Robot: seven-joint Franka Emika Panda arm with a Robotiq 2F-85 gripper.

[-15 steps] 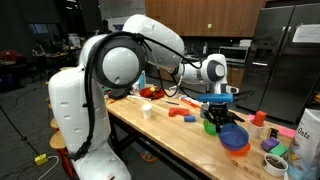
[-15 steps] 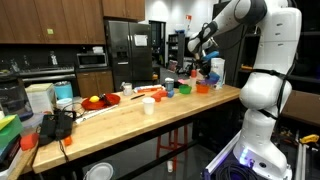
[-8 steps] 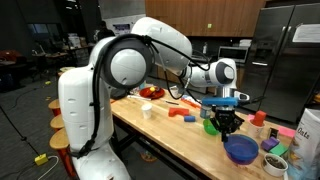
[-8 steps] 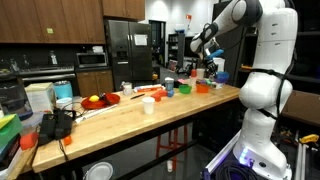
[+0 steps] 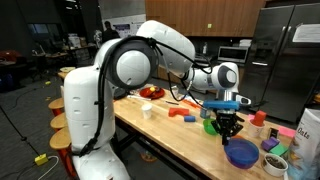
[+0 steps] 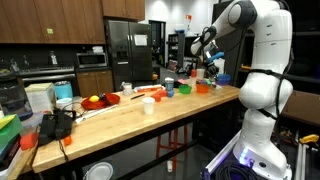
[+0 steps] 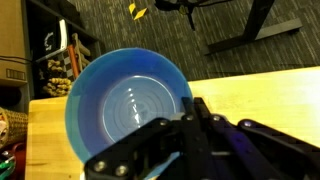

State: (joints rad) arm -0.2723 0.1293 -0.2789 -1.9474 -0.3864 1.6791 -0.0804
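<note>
The blue bowl still hangs by the table edge, so my gripper will next carry it outward, then lower it and let it go in the orange bowl.
A blue bowl (image 5: 241,153) hangs low over the near end of the wooden table (image 5: 170,135). My gripper (image 5: 229,130) stands just above its rim, pointing down. In the wrist view the blue bowl (image 7: 124,101) fills the left half over the table top. The dark fingers (image 7: 178,128) are pressed together on its right rim, so the gripper (image 7: 196,107) is shut on the bowl's edge. In an exterior view from the far end, the gripper (image 6: 213,69) hovers over the table's far end, and the blue bowl shows just below and beside it.
On the table are a green cup (image 5: 211,126), red blocks (image 5: 179,115), a white cup (image 5: 147,110), a red dish of fruit (image 5: 150,92), a red cup (image 5: 258,118), small filled bowls (image 5: 273,160) and a white bag (image 5: 308,132). The table edge and floor lie beside the bowl.
The arm has carried the blue bowl sideways along the table toward its end and lowered it; the bowl now hangs more level. The jaws have stayed shut.
</note>
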